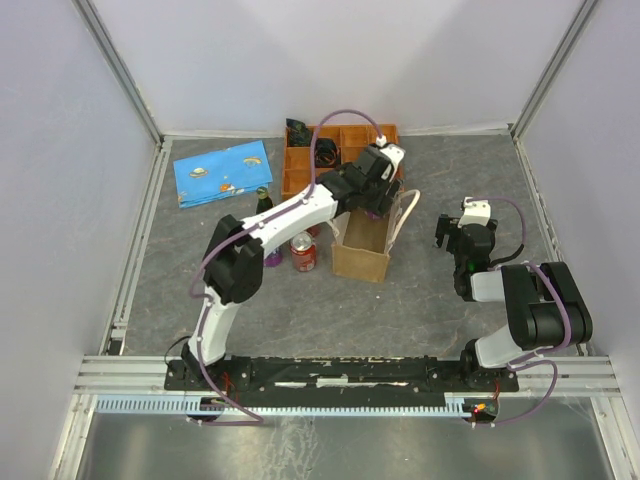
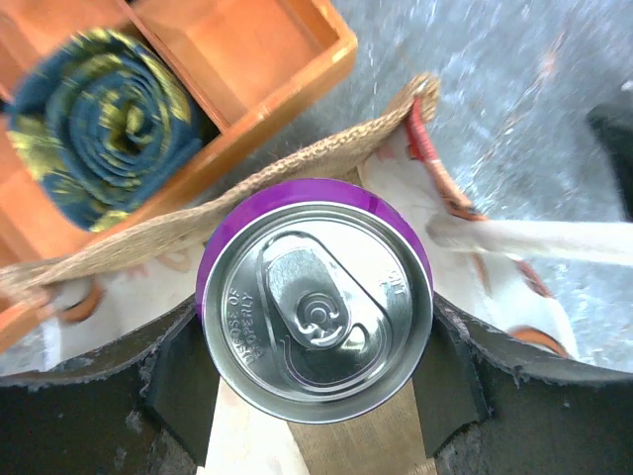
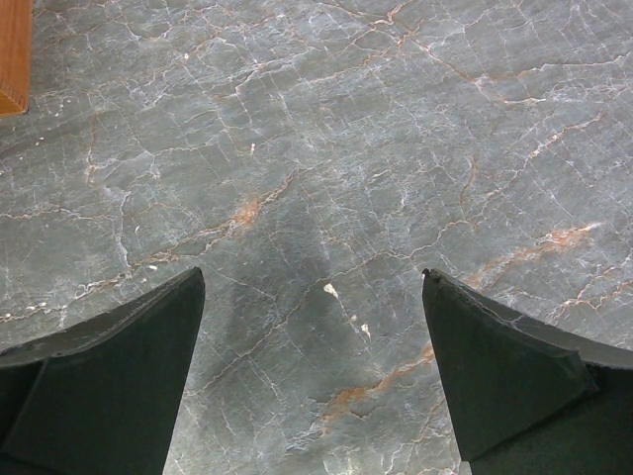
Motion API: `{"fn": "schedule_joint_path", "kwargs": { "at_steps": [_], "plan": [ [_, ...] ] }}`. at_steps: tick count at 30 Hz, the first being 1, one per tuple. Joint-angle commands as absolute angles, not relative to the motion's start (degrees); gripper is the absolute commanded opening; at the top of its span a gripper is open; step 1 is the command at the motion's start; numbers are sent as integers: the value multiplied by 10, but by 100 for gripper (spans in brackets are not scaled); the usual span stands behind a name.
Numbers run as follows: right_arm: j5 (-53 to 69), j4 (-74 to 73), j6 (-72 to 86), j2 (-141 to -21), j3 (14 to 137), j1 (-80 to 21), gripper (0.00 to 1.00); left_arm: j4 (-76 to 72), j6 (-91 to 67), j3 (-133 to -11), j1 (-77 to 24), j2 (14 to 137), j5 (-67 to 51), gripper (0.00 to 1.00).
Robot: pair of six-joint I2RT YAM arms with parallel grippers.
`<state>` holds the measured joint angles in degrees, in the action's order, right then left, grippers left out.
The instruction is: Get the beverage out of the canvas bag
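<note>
My left gripper will next swing past the green bottle, then go down and let go of the can, because the can is still above the bag and the free tabletop is beyond the bottle, to the left in the top view.
The tan canvas bag (image 1: 360, 258) stands open at mid-table, with its cream handles (image 1: 408, 212) at its left and right sides. My left gripper (image 1: 376, 196) hovers over the bag's far end. In the left wrist view it (image 2: 316, 309) is shut on a purple beverage can (image 2: 315, 297) seen from the top, with a finger pressed on each side. The can is over the bag's woven rim (image 2: 297, 170) and pale lining. My right gripper (image 1: 455, 236) is open and empty over bare table to the right of the bag, and its own view shows it (image 3: 312, 282) the same way.
The orange compartment tray (image 1: 300, 160) sits just behind the bag and holds a rolled blue-yellow cloth (image 2: 104, 124). A red can (image 1: 303, 254), a purple can (image 1: 272, 258) and a dark green bottle (image 1: 263, 200) stand left of the bag. A blue cloth (image 1: 222, 172) lies far left.
</note>
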<state>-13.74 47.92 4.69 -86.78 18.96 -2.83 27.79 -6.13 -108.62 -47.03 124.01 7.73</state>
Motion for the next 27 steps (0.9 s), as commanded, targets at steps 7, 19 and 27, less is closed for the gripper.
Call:
{"fn": "schedule_joint_path", "kwargs": {
  "at_steps": [7, 19, 27],
  "plan": [
    [-134, 496, 49, -861, 206, -26, 99, 302, -61, -1167, -473, 1060, 163, 3],
    [-134, 496, 48, -861, 205, -26, 99, 333, -70, -1001, -435, 853, 352, 3],
    [-133, 497, 49, -862, 206, -26, 99, 328, -147, -788, -364, 677, 426, 3]
  ]
}}
